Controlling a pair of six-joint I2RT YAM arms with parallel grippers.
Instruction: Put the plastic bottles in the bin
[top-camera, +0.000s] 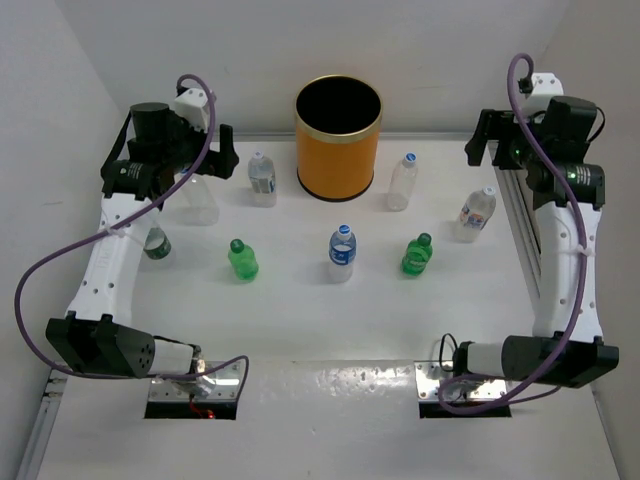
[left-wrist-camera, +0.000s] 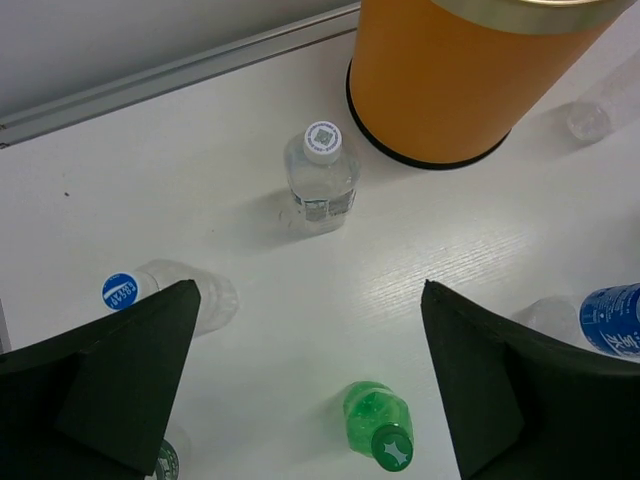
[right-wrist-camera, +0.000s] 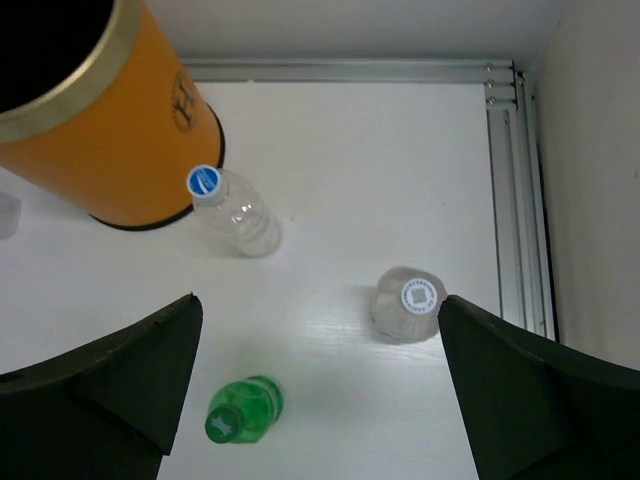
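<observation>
Next, my right gripper moves down and onto the clear white-capped bottle (top-camera: 475, 213) (right-wrist-camera: 406, 304), since that stands below it and to its right in the right wrist view.
The orange bin (top-camera: 338, 150) with a gold rim stands at the back middle. Several small bottles stand upright on the white table: clear ones (top-camera: 262, 179), (top-camera: 403, 182), (top-camera: 477, 213), a blue-labelled one (top-camera: 342, 252) and two green ones (top-camera: 242, 260), (top-camera: 417, 254). My left gripper (top-camera: 222, 155) is open and empty, high above a clear blue-capped bottle (top-camera: 198, 200). In the left wrist view the gripper (left-wrist-camera: 310, 300) hangs over the table, with a white-capped bottle (left-wrist-camera: 322, 178) ahead and a green one (left-wrist-camera: 378, 425) below. My right gripper (top-camera: 482, 140) is open and empty; in the right wrist view (right-wrist-camera: 320, 305) a white-capped bottle (right-wrist-camera: 410, 303) stands by its right finger.
Another bottle (top-camera: 157, 243) with a green label stands partly behind the left arm. A metal rail (top-camera: 520, 230) runs along the table's right side, and white walls close the back and sides. The bin also shows in both wrist views (left-wrist-camera: 470, 80), (right-wrist-camera: 110, 140).
</observation>
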